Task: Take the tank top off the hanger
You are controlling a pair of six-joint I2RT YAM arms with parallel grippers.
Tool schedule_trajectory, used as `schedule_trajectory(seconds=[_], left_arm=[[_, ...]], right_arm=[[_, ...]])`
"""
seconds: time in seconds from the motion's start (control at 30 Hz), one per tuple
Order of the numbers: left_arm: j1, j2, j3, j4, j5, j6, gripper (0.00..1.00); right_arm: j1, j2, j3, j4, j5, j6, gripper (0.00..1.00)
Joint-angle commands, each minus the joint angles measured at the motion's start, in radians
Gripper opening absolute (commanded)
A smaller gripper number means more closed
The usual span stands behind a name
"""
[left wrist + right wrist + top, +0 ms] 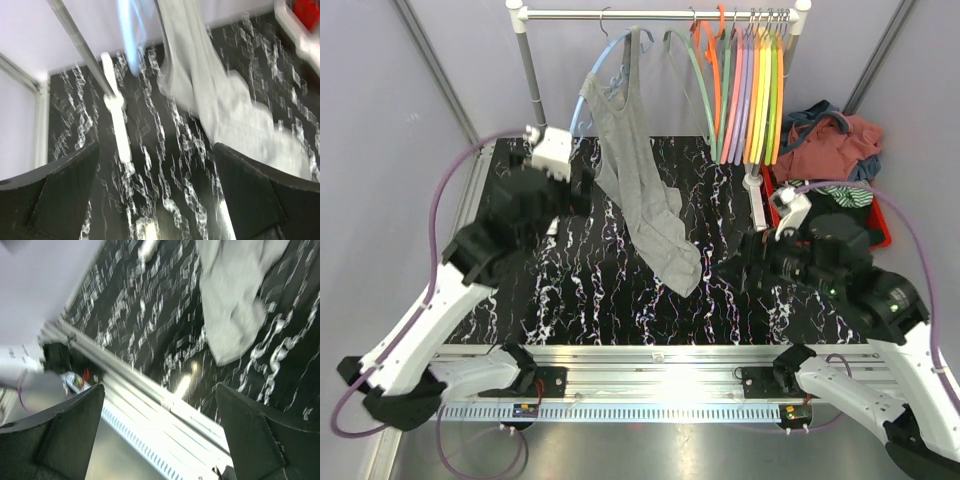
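The left gripper moves outward to the light blue hanger next, fingers around the arm's near lower end, since it shows bare beside the tank top.
A grey tank top (638, 170) hangs by one strap from a light blue hanger (592, 80) on the rail, and its lower end drapes onto the black marbled table (570, 290). My left gripper (580, 188) is open and empty, just left of the cloth. In the left wrist view (160, 200) the tank top (210, 90) and the blurred blue hanger (131, 30) lie ahead. My right gripper (735, 268) is open and empty, right of the hem. In the right wrist view (162, 440) the hem (235, 305) is ahead of it.
Several empty coloured hangers (750, 90) hang at the right of the rail (660, 14). A red bin (883, 232) of clothes stands at the back right. The rack's left pole (530, 75) and white foot (117, 115) stand by the left gripper. An aluminium rail (650, 360) edges the front.
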Motion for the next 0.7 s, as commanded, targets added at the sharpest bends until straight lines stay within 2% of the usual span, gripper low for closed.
schedule_trajectory(seconds=[0.0, 0.13, 0.17, 0.2, 0.3, 0.47, 0.6, 0.67], left_arm=[[0.13, 0.152, 0.226, 0.095, 0.106, 0.082, 0.99], [0.276, 0.376, 0.536, -0.012, 0.301, 0.092, 0.99], [0.296, 0.426, 0.605, -0.044, 0.327, 0.096, 0.99], [0.324, 0.524, 0.738, -0.116, 0.347, 0.099, 0.99], [0.35, 0.657, 0.909, -0.202, 0.418, 0.111, 0.99], [0.352, 0.706, 0.929, -0.227, 0.473, 0.108, 0.99], [0.352, 0.697, 0.86, -0.218, 0.476, 0.12, 0.99], [0.352, 0.7, 0.825, -0.207, 0.449, 0.131, 0.96]], right_arm=[[0.005, -0.039, -0.179, 0.018, -0.12, 0.05, 1.0], [0.005, -0.131, -0.28, 0.026, -0.149, 0.076, 1.0], [0.005, -0.142, -0.298, 0.026, -0.152, 0.081, 1.0], [0.005, -0.162, -0.306, 0.025, -0.153, 0.084, 1.0], [0.005, -0.188, -0.322, 0.015, -0.152, 0.086, 1.0], [0.005, -0.232, -0.344, 0.006, -0.129, 0.089, 1.0], [0.005, -0.245, -0.372, 0.015, -0.118, 0.093, 1.0], [0.005, -0.245, -0.384, 0.021, -0.12, 0.096, 1.0]])
